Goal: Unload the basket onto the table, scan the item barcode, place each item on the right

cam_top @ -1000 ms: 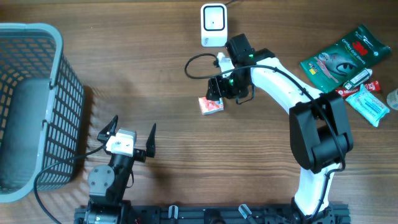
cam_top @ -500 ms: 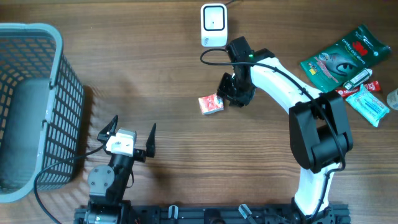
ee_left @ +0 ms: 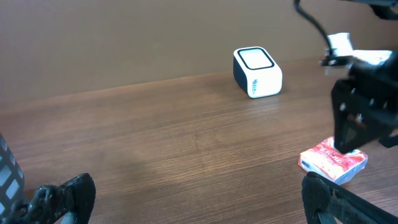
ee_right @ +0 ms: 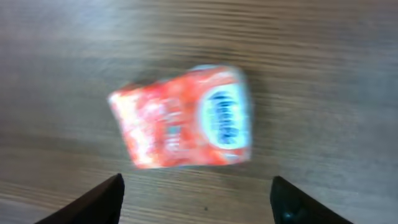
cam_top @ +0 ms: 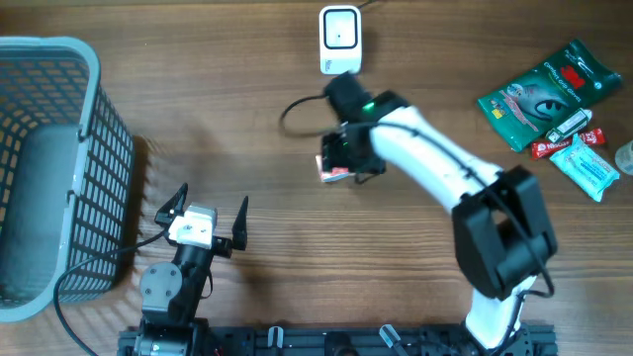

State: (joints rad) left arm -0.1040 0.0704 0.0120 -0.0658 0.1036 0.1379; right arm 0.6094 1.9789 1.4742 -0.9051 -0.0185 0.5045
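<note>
The robot's right hand has its open, empty fingers above the packet, which lies flat, so it should next turn and go down onto the red part beside the packet's white oval label.
The item is a small red and white packet [cam_top: 330,175] lying flat on the wooden table, below the white barcode scanner [cam_top: 339,40]. My right gripper [cam_top: 348,156] hovers directly over it, partly covering it from above. In the right wrist view the packet [ee_right: 183,118] is blurred and lies ahead of the open right gripper [ee_right: 199,199], untouched by either finger. My left gripper [cam_top: 213,196] rests wide open at the front left, far from the packet. The left wrist view shows the packet [ee_left: 334,163] at the right and the scanner [ee_left: 257,72] beyond it; the left gripper [ee_left: 196,199] holds nothing.
A grey wire basket [cam_top: 94,119] stands at the far left. Several other packets [cam_top: 544,89] lie at the far right edge. The right arm's black cable [cam_top: 297,109] loops over the table left of the scanner.
My right gripper has swung left from beside the packet to directly over it, and its cable loop moved left with it. The packet and the left arm have stayed put.
</note>
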